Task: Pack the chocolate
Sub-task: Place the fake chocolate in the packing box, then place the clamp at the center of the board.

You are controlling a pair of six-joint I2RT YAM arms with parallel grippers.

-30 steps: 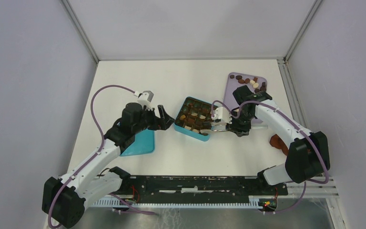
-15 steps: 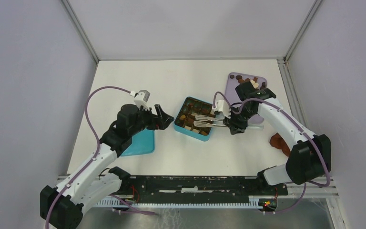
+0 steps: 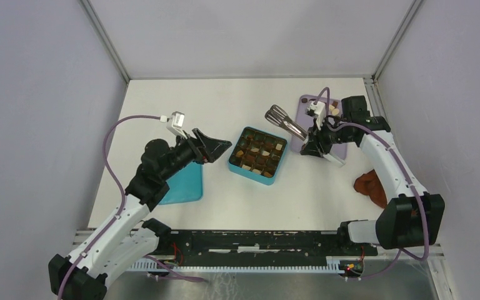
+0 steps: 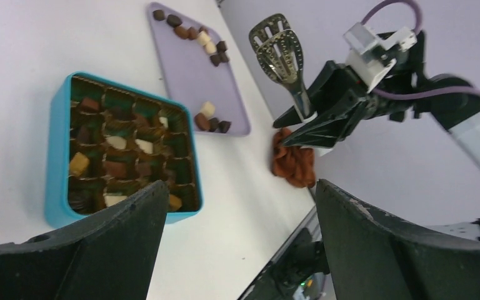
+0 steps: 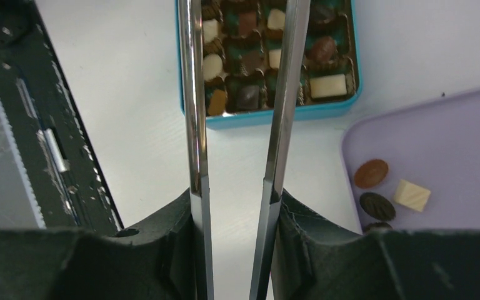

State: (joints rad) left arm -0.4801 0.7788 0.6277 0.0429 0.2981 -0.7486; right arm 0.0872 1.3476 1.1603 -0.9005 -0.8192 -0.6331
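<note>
My left gripper will rise, tilting up, and go to the right in the top view onto the arms of the tongs, since they stick out bare beyond my right gripper.
The teal box (image 3: 257, 155) sits mid-table with chocolate (image 5: 328, 85) in many of its cells. More chocolate (image 3: 334, 110) lies loose on the purple tray (image 3: 332, 147), and in the right wrist view I see a brown round (image 5: 371, 173) and a white block (image 5: 411, 195) there. My right gripper (image 3: 312, 145) is shut on metal tongs (image 3: 279, 116), held up in the air between box and tray. The tong arms (image 5: 192, 94) stand apart, and no piece shows between the heads (image 4: 279, 50). My left gripper (image 3: 215, 147) hangs open just left of the box, holding nothing.
A teal lid (image 3: 184, 184) lies flat under the left arm. A reddish-brown cloth (image 3: 370, 185) is bunched near the right edge. The black base rail (image 3: 256, 240) runs along the near edge. Grey walls close in the table on three sides.
The right arm has lifted the tongs out of the box and swung them back and right toward the purple tray. The left gripper has risen and tilted toward the box, still open.
</note>
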